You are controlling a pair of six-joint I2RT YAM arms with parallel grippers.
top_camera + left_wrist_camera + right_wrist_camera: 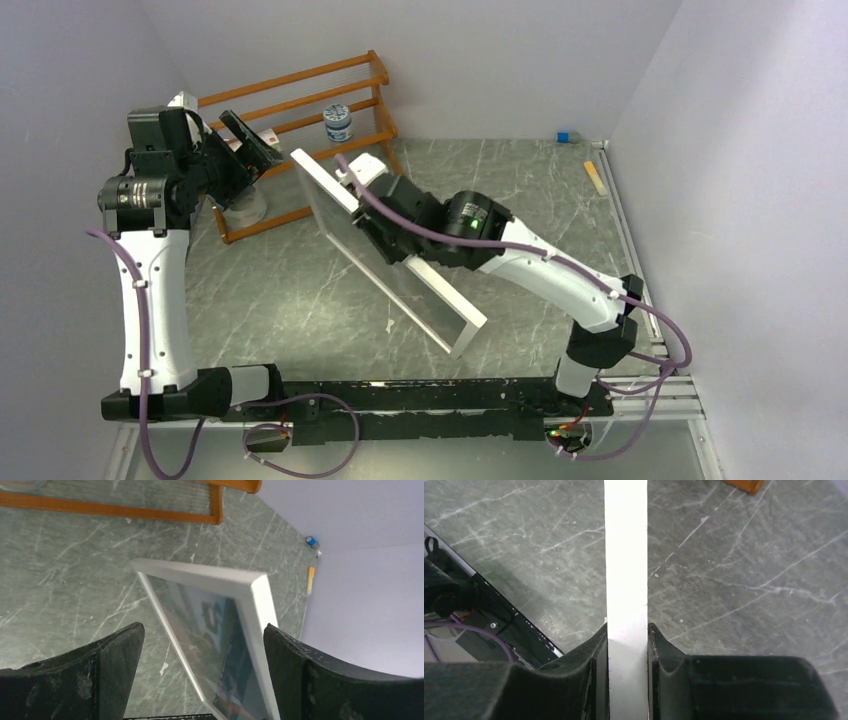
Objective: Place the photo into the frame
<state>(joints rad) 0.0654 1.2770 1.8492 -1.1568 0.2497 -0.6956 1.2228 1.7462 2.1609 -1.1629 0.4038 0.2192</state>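
Note:
The frame (455,325) hangs tilted on edge, so my right gripper will next lower rightward in the top view and release it flat on the bare tabletop.
My right gripper (375,225) (626,627) is shut on the white rim of the frame (455,325) (625,555) and holds it on edge, tilted, above the middle of the table. In the left wrist view the frame (200,575) stands a little way in front of the left gripper (204,630). A dark bluish picture, the photo (235,650), shows through its clear pane. My left gripper (250,140) is open and holds nothing. It hangs near the frame's far corner, by the rack.
An orange-brown slatted rack (300,100) (110,510) lies at the back left, with a small white and blue jar (338,123) by it. A clear round dish (245,210) sits below the left gripper. A blue cap (563,136) and a wooden stick (596,178) lie at the back right.

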